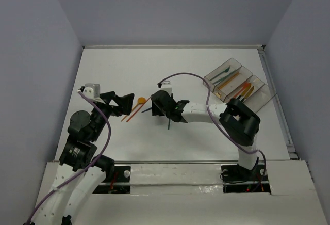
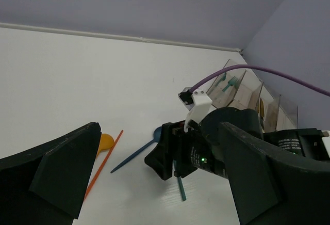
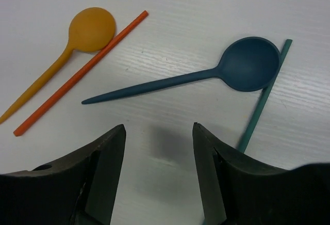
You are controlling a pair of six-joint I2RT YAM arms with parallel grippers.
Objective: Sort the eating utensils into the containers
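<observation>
My right gripper moves outward and lowers next onto the spoon's handle near its bowl (image 3: pixel 193 77), since the blue spoon's handle lies just beyond my fingers.
Four utensils lie on the white table: an orange spoon (image 3: pixel 93 25), an orange stick (image 3: pixel 80 74), a dark blue spoon (image 3: pixel 249 63) and a teal stick (image 3: pixel 264 97). My right gripper (image 3: pixel 159 129) hovers low over the table just short of the blue spoon's handle. It is open with nothing between its fingers, and the teal stick runs beneath its right finger (image 3: pixel 216 173). My left gripper (image 1: pixel 122 104) is open and empty, just left of the orange spoon (image 1: pixel 141 100). The clear containers (image 1: pixel 258 88) stand at the far right, holding teal and orange utensils.
The right arm's purple cable (image 1: pixel 206 88) loops above the table between the gripper and the containers. A raised rail (image 1: pixel 276 101) borders the table's right side, and grey walls close in on three sides.
</observation>
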